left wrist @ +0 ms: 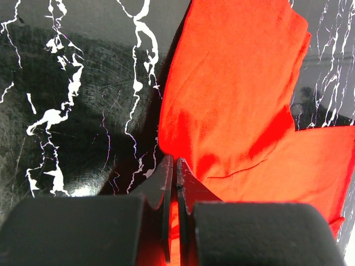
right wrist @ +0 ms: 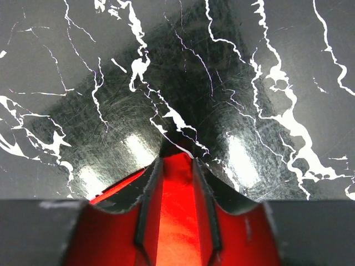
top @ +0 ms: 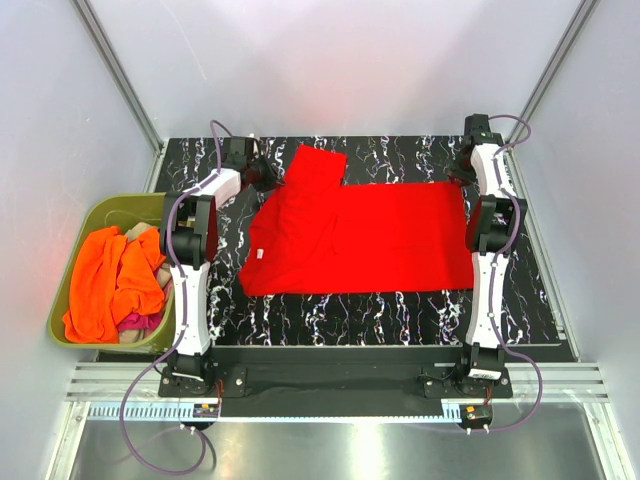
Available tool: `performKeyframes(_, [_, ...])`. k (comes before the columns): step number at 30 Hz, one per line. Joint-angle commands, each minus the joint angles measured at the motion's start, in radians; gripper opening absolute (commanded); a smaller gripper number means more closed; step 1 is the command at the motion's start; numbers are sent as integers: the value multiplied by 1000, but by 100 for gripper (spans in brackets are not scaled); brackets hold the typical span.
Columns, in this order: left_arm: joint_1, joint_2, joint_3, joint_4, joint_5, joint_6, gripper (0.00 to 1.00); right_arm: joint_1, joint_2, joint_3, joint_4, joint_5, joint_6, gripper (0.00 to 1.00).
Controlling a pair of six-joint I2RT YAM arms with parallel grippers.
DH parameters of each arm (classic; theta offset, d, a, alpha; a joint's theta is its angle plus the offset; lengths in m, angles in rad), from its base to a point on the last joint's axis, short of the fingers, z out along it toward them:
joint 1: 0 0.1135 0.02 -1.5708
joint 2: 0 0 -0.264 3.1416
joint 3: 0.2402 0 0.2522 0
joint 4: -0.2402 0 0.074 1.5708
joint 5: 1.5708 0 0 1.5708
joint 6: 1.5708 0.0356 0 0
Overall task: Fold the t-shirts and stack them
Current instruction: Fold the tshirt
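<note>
I need to move my left gripper up, back, and then down onto the cloth near the white label [top: 265, 234] next, and let go of the t-shirt's edge there, because the far side of the red t-shirt [top: 370, 235] is still not folded in.
A bright red t-shirt [top: 370, 235] lies spread flat on the black marble table, one sleeve pointing toward the far side. My left gripper [top: 268, 175] is at the shirt's far left edge beside that sleeve. In the left wrist view its jaws [left wrist: 172, 160] are pressed together on a thin fold of the red cloth [left wrist: 233, 100]. My right gripper [top: 462, 172] is at the shirt's far right corner. In its wrist view it [right wrist: 177, 158] stands with the jaws a little apart, and the red cloth [right wrist: 178, 188] runs between them, bunched at the tips.
An olive-green tub [top: 108, 205] sits off the table's left edge, holding an orange t-shirt [top: 105, 280], a magenta one [top: 135, 322] and a beige one [top: 135, 236]. Bare black marble table [top: 400, 310] lies in front of the red shirt. Light walls close in on both sides.
</note>
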Motion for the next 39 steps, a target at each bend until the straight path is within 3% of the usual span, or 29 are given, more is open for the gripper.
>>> performKeyframes(1, [4,-54,4,46,21,-4,0,11,11,20,-12,14,9,32])
performKeyframes(4, [4,-55,12,46,20,-4,0,11,26,96,-12,1,7,18])
performKeyframes(5, [6,-57,12,46,15,-3,0,11,24,109,-11,-7,9,9])
performKeyframes(7, [6,-60,13,46,15,0,0,11,12,128,-11,-9,16,5])
performKeyframes(28, [4,-223,-89,48,-3,31,0,11,-236,-139,7,-39,13,4])
performKeyframes(39, [4,-344,-223,32,-28,46,0,9,-361,-317,6,-1,25,4])
